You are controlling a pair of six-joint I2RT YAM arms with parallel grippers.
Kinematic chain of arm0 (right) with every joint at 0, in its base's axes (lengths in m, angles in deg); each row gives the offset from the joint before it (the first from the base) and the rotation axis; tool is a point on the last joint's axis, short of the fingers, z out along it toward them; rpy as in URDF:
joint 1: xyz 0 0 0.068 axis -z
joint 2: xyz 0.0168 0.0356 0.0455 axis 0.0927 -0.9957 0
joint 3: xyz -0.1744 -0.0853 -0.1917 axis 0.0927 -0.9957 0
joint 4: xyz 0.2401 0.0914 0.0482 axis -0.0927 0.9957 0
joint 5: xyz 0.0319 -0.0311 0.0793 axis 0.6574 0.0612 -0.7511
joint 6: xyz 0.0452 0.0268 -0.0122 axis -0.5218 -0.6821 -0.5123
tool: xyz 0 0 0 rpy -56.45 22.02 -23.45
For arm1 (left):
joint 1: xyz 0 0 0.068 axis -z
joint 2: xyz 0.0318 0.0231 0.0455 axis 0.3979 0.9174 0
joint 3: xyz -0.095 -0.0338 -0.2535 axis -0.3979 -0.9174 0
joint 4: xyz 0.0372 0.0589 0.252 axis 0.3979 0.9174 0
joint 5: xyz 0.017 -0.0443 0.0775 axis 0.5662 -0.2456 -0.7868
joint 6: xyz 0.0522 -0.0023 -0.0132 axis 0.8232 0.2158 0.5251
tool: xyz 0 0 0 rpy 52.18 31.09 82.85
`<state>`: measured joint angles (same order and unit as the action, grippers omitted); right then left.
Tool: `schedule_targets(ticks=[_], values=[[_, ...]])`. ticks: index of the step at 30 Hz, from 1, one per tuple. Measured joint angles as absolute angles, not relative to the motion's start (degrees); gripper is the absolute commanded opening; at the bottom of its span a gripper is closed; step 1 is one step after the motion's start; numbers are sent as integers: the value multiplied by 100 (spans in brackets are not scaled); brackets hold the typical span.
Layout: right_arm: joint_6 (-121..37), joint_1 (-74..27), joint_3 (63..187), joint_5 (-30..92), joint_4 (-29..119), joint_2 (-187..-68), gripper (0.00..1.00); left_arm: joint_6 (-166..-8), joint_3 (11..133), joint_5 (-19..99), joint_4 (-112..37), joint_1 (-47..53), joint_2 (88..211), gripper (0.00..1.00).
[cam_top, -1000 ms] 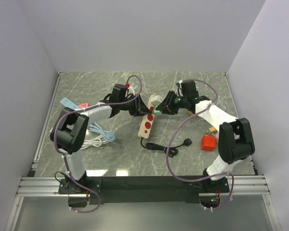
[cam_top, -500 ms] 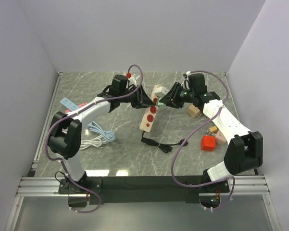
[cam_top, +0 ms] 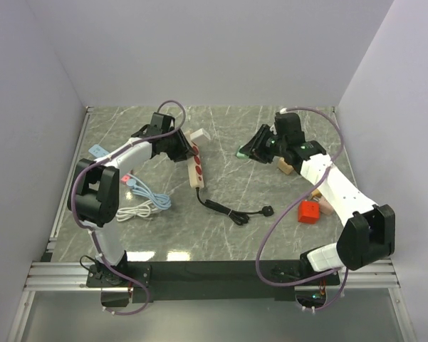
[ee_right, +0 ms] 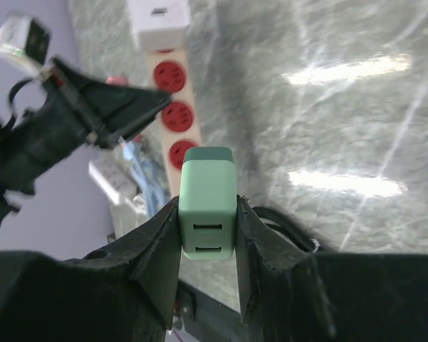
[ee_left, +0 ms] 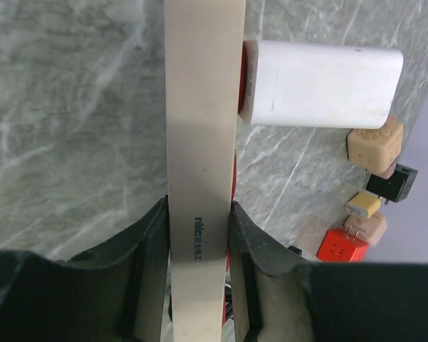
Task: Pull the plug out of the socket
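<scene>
My right gripper carries the freed green plug to its right in the top view next, to bare tabletop between beige and red adapters, then lowers and releases it.
A beige power strip (cam_top: 196,169) with red sockets lies left of centre. A white adapter (cam_top: 200,135) stays plugged into its far end. My left gripper (cam_top: 183,152) is shut on the strip's body (ee_left: 203,142), with the white adapter (ee_left: 320,84) just ahead of its fingers. My right gripper (cam_top: 246,151) is shut on a green plug (cam_top: 241,152), held clear of the strip and well to its right. In the right wrist view the green plug (ee_right: 207,203) sits between the pads, with the strip (ee_right: 175,107) beyond it.
The strip's black cord and plug (cam_top: 268,210) trail toward the front centre. A red adapter (cam_top: 308,211) and beige adapters (cam_top: 286,166) lie at the right. White and blue cables (cam_top: 146,199) and coloured tags (cam_top: 100,151) lie at the left.
The green plug has come out of the strip. My right gripper has carried it to the right, and my left gripper has drawn the strip to the left.
</scene>
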<state>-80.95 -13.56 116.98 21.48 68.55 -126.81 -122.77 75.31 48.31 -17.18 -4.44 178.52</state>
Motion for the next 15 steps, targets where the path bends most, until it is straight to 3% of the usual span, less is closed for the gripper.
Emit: schedule_targets(ticks=[10,15], values=[[-7999,183,12023,3619,7950,-13601,0,-12087,7481,5060,-1742,-274,17747,0],[-7907,382,11634,4107,8402,-13911,0,-11901,7245,5191,-1740,-282,17557,1]])
